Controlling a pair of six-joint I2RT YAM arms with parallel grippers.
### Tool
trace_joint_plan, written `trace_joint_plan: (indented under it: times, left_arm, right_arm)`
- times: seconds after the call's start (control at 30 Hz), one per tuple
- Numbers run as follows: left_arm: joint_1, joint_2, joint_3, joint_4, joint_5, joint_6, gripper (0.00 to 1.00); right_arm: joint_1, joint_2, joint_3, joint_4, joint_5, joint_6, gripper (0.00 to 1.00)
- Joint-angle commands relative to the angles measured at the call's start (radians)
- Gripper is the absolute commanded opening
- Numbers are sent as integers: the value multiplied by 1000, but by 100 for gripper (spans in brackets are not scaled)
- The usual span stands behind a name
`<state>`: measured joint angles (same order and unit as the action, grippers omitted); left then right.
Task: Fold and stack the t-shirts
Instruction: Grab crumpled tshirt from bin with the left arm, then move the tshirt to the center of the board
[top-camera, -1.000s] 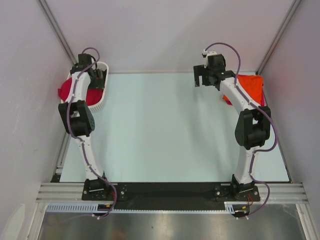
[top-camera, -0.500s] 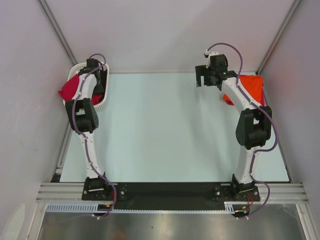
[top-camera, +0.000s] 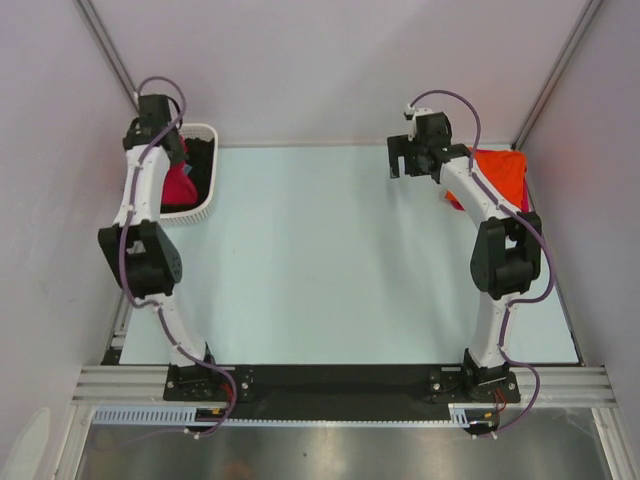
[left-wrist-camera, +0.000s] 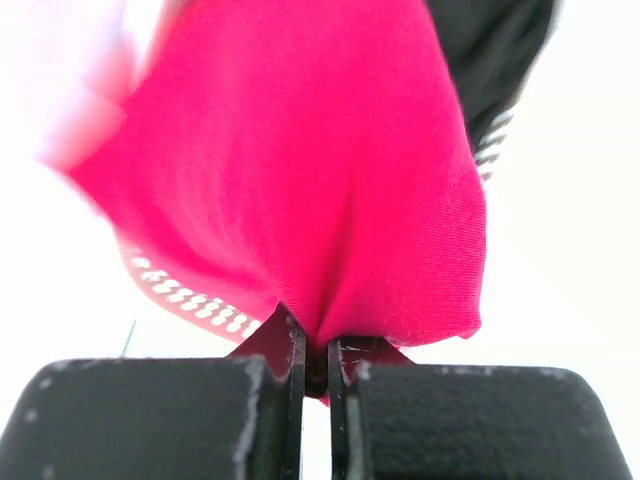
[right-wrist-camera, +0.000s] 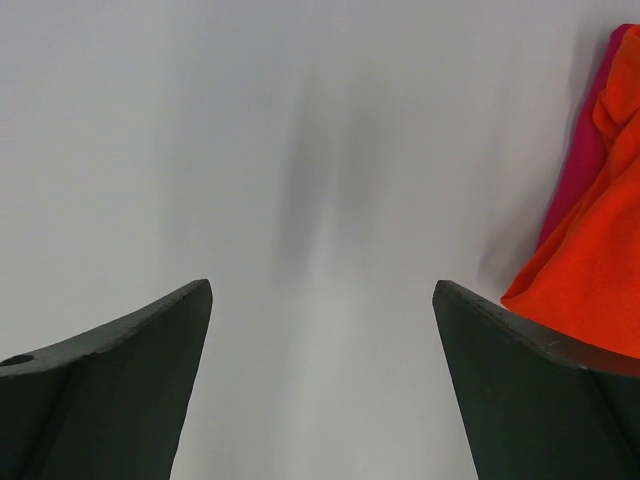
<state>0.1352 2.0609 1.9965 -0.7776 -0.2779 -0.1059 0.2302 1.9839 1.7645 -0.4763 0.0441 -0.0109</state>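
Clear tabletop lies below my left gripper and to its right in the top view. It needs to move past the basket's rim next, then down to release the crimson-red t-shirt.
My left gripper is shut on a fold of the crimson-red t-shirt, which hangs bunched just past the fingertips. In the top view that gripper is over the white lattice basket at the back left. The red t-shirt hangs over the basket above the black t-shirt. The black t-shirt also shows behind the red one in the left wrist view. My right gripper is open and holds nothing. It hovers left of the orange t-shirt at the back right.
The pale table top stretches between the two arms. Grey walls close in on the left, right and back. A strip of crimson cloth lies next to the orange t-shirt. Basket lattice shows under the red cloth.
My left gripper has closed on the red t-shirt, and the left arm has lifted over the basket. The right arm has barely moved.
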Motion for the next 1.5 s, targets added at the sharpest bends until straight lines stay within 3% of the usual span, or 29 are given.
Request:
trace_joint_plan:
  times: [0.0,0.2,0.27,0.4,0.5,0.63,0.73,0.87,1.07,1.17,1.3,1.47]
  left_arm:
    - [-11,-310,-25,112,120,-34,0]
    - [-120,-452,-148,113,230,-58,0]
    - [-176,-449,-182,115,253,-92,0]
    - [-253,-360,-208,129,442,-155,0]
    - [-370,-250,-160,120,522,-147,0]
    - [-561,-83,51,60,572,-111,0]
    - [-634,-19,192,-3,571,-103,0]
    - [-652,-27,205,69,683,-166,0]
    - [-654,-24,257,52,663,-186,0]
    - [-642,-35,156,18,605,-193,0]
    - [-579,-28,-118,3,648,-202,0]
    - [-557,-83,-148,-14,583,-143,0]
  right_arm:
    - [9,-59,1,13,-9,6,100]
    - [8,-82,-25,24,-32,40,100]
    - [8,-97,-36,28,-15,38,100]
    - [-6,-134,-56,30,5,26,100]
    - [-17,-169,-68,30,14,23,100]
    - [-17,-220,-108,30,42,12,100]
    - [-20,-255,-147,30,56,14,100]
    - [-23,-295,-197,34,56,14,100]
    - [-26,-304,-226,44,36,14,100]
    - [-26,-295,-217,50,25,14,100]
    - [-28,-283,-208,54,20,14,100]
    - [-26,-278,-204,56,7,17,100]
